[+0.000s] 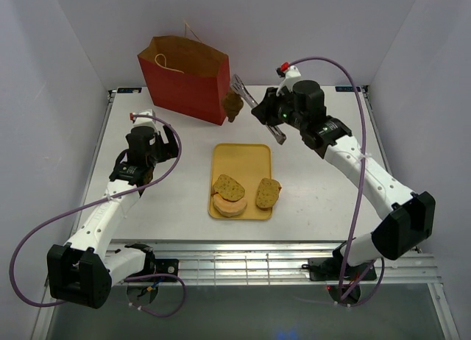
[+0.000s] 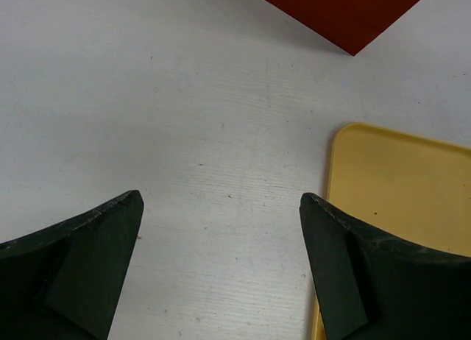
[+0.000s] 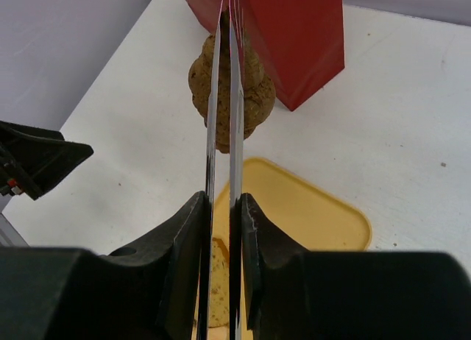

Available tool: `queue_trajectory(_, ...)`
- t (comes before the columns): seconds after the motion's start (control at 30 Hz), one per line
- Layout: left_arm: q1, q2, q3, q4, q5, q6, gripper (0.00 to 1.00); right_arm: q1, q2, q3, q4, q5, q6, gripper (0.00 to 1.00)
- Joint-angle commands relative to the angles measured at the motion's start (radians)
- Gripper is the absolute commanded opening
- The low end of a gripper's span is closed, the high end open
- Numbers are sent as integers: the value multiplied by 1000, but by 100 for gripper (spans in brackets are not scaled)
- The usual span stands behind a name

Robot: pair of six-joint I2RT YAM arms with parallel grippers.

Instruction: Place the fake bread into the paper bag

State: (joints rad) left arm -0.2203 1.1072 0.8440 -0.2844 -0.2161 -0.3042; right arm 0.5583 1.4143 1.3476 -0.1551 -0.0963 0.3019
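Observation:
The bread [image 3: 254, 93] is hanging outside the red bag's opening, so I will raise my right gripper outward to bring the bread over that opening and then open the tongs to drop it in.
My right gripper [image 1: 266, 112] is shut on metal tongs [image 1: 257, 113]. The tongs pinch a brown knobbly bread piece [image 1: 233, 104] and hold it in the air beside the right front corner of the red paper bag [image 1: 184, 79]. In the right wrist view the tongs [image 3: 211, 97] run out from my gripper [image 3: 223, 207] to the bread [image 3: 254, 93], with the bag [image 3: 294, 31] behind. Two speckled slices [image 1: 227, 186] [image 1: 268, 193] and a pale bun [image 1: 229, 205] lie on the yellow tray [image 1: 241, 160]. My left gripper [image 2: 221, 200] is open and empty over the table.
The bag stands upright at the back left with its mouth open and string handles up. The tray's left edge [image 2: 397, 185] lies just right of my left gripper [image 1: 158, 145]. White walls enclose the table on three sides.

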Motion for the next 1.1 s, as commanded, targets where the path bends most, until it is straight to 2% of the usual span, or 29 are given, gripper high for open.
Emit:
queue_trajectory(0.0,-5,-17,10,7,6,7,98,-6,69,175,71,-3,-21,8)
queue_trajectory(0.23,-5,-4,13,8,11,10,98,-9,293,477,88,17,-11,8)
queue_trajectory(0.5,-7,-1,15,10,21,10,98,-29,511,729,173,6,74,8)
queue_trajectory(0.63,-5,-1,17,10,32,8,98,-35,593,789,225,-5,101,8)
queue_trajectory(0.83,-5,-3,20,10,44,5,98,-40,620,756,244,-22,124,8)
queue_trajectory(0.93,-5,-4,18,10,47,4,98,-40,618,725,243,-48,128,31)
queue_trajectory(0.97,-5,-4,17,11,49,4,98,-40,617,722,239,-62,128,45)
queue_trajectory(1.07,-5,-1,17,10,52,4,98,-40,617,726,229,-75,126,52)
